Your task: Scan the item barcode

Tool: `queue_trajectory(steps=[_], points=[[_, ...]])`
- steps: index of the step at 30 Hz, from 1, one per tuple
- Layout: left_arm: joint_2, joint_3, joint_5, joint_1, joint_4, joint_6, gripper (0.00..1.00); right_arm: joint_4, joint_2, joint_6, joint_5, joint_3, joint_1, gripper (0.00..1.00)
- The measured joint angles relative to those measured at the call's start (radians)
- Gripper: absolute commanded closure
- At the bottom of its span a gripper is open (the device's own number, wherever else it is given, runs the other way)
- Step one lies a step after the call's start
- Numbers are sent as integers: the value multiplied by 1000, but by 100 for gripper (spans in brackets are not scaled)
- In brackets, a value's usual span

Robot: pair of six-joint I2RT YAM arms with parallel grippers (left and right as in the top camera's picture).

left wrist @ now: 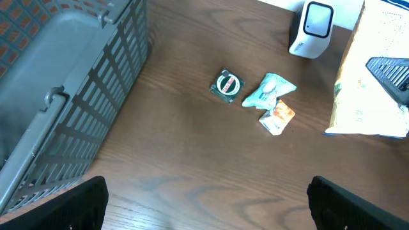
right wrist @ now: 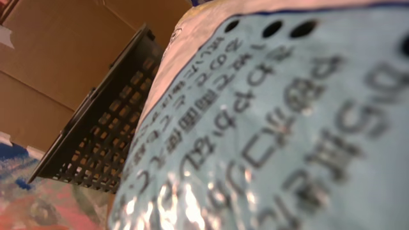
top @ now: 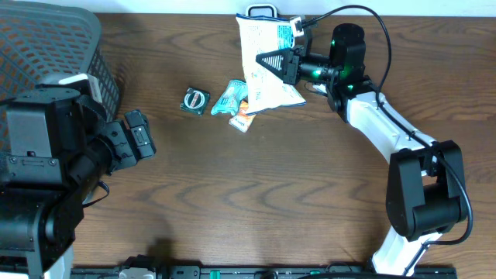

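The right gripper draws back, tips its fingers downward, lowers and releases the bag (top: 267, 81) next. Bare wood, clear of the packets, lies below and back of it.
The item, a white and pale blue snack bag (top: 267, 81), is held up off the table just in front of the white scanner (top: 262, 12). My right gripper (top: 277, 63) is shut on the bag's upper part. In the right wrist view the bag (right wrist: 268, 128) fills the frame with blurred print and hides the fingers. No barcode shows in any view. The left wrist view has the bag (left wrist: 367, 89) at the right edge and the scanner (left wrist: 313, 29) behind it. My left gripper (top: 139, 138) is open and empty over bare wood at the left (left wrist: 208, 204).
A grey mesh basket (top: 46, 46) fills the far left corner. On the table left of the bag lie a square green and black packet (top: 195, 101), a teal packet (top: 229, 97) and a small orange and white packet (top: 242, 121).
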Motion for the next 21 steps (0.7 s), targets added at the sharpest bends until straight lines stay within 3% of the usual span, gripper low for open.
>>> queue_trajectory(steps=[21], points=[[0,0,0,0,0,0,2,-71,0,-53,42,0,0,99]])
